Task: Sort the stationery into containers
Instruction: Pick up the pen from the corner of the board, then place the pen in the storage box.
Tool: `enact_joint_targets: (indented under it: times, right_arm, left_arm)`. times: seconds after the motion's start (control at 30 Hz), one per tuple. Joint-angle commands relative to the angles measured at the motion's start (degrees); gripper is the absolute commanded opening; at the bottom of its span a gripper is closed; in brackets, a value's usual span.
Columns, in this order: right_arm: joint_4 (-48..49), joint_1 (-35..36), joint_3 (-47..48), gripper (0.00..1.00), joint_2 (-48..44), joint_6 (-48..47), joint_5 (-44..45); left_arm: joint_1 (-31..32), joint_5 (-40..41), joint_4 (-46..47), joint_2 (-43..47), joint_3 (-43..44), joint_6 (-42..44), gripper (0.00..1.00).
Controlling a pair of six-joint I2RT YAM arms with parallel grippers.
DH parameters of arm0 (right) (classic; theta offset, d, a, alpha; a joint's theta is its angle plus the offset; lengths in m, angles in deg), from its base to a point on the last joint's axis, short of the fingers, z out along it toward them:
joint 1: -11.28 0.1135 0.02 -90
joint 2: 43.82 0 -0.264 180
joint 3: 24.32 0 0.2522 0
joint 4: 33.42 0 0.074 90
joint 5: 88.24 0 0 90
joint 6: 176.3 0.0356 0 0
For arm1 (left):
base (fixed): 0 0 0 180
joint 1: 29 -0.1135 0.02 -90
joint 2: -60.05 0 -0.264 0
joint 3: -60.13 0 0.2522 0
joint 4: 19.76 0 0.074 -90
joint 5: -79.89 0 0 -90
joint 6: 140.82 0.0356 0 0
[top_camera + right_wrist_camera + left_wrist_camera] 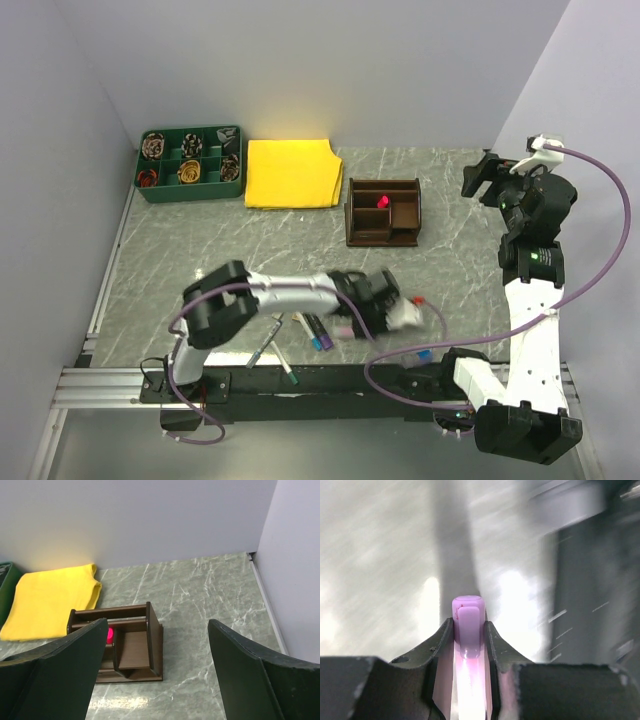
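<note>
The short marker needs to be lifted by the left gripper next, carried outward over the organiser's section (pixel 377 201) already holding a pink thing, and released there.
My left gripper (pixel 406 312) hangs low over the near middle of the table, shut on a short marker with a pink-purple cap (pixel 468 611). The cap sticks out past the fingertips (pixel 492 635), and the view around it is blurred. More marker pens (pixel 319 331) lie on the table beside the left arm, one with a purple cap (pixel 326 344) and one with a green end (pixel 289 372). A blue-capped piece (pixel 423 354) lies near the front edge. The dark brown organiser (pixel 382 212) stands mid-table with a pink thing (pixel 109 634) in one compartment. My right gripper (pixel 157 625) is open and empty, raised to the organiser's right.
A green divided tray (pixel 190 163) with coiled round items sits at the back left. A folded yellow cloth (pixel 292 173) lies between it and the organiser. White walls close the back and both sides. A purple cable (pixel 400 385) loops near the front edge.
</note>
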State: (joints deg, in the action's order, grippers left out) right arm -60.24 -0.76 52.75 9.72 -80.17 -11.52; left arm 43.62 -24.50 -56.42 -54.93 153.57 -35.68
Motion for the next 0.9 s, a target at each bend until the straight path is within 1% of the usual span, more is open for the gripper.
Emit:
enact_joint_targets:
  times: [0.0,0.03,0.1,0.2,0.23,0.27,0.33,0.37,0.4,0.47,0.5,0.57,0.6,0.67,0.7,0.73,0.87]
  right_arm:
    - [0.4,-0.1,1.7,0.88,-0.8,0.3,-1.8]
    - [0.0,-0.2,1.7,0.88,-0.7,0.0,-1.8]
    - [-0.3,-0.1,1.5,0.88,-0.8,-0.7,-2.1]
    - [-0.8,-0.1,1.2,0.88,-0.2,-1.0,-2.4]
    - [-1.5,0.0,1.3,0.88,0.2,-1.0,-2.6]
    - [-1.7,0.0,1.5,0.88,0.9,-1.1,-2.8]
    - [-2.1,0.0,1.6,0.88,1.5,-0.9,-2.8]
    - [-2.3,0.1,1.9,0.88,2.0,-1.0,-2.8]
    - [-2.5,0.3,2.2,0.87,2.4,-1.2,-2.7]
    - [-3.4,0.6,3.5,0.87,3.4,-1.8,-2.4]
    - [-3.7,0.8,3.9,0.87,3.8,-2.1,-2.3]
    - [-4.3,0.9,4.9,0.87,4.4,-3.3,-1.3]
    - [-4.9,0.9,5.5,0.87,4.6,-3.7,-0.7]
    - [-6.5,1.0,7.1,0.87,5.3,-5.5,0.3]
    - [-6.9,1.0,7.2,0.87,5.3,-5.6,0.4]
    - [-7.0,1.0,7.0,0.87,5.3,-7.8,0.7]
    - [-6.1,0.8,4.9,0.88,5.9,-8.2,3.3]
  left_arm:
    - [-12.8,-3.6,-5.1,10.4,0.8,6.3,0.01]
    - [-14.5,-6.8,-5.3,11.6,1.2,8.7,0.01]
    - [-18.9,-9.1,-5.0,15.3,2.4,10.6,0.01]
    - [-23.2,-14.6,-2.5,17.9,4.1,13.4,0.01]
    - [-24.2,-16.4,0.2,18.3,4.3,14.6,0.01]
    - [-25.1,-21.2,1.7,18.4,4.4,15.4,0.01]
    - [-27.3,-25.4,7.0,18.3,3.8,15.8,0.01]
    - [-28.0,-27.2,13.9,18.0,3.3,14.8,0.01]
    - [-29.4,-31.0,17.8,16.8,3.1,13.8,0.02]
    - [-30.5,-34.2,25.3,14.6,4.3,10.2,0.02]
    - [-31.3,-36.2,26.9,11.9,6.8,9.4,0.03]
    - [-32.0,-37.0,30.5,9.2,9.1,7.6,0.03]
    - [-33.0,-37.5,35.4,6.6,10.6,6.8,0.04]
    - [-33.9,-38.3,42.6,4.2,12.2,2.1,0.03]
    - [-34.7,-39.0,48.5,1.6,13.1,0.5,0.03]
    - [-35.0,-40.6,50.4,0.2,14.1,-1.6,0.02]
    - [-35.7,-41.5,58.8,-6.2,19.0,-4.5,0.02]
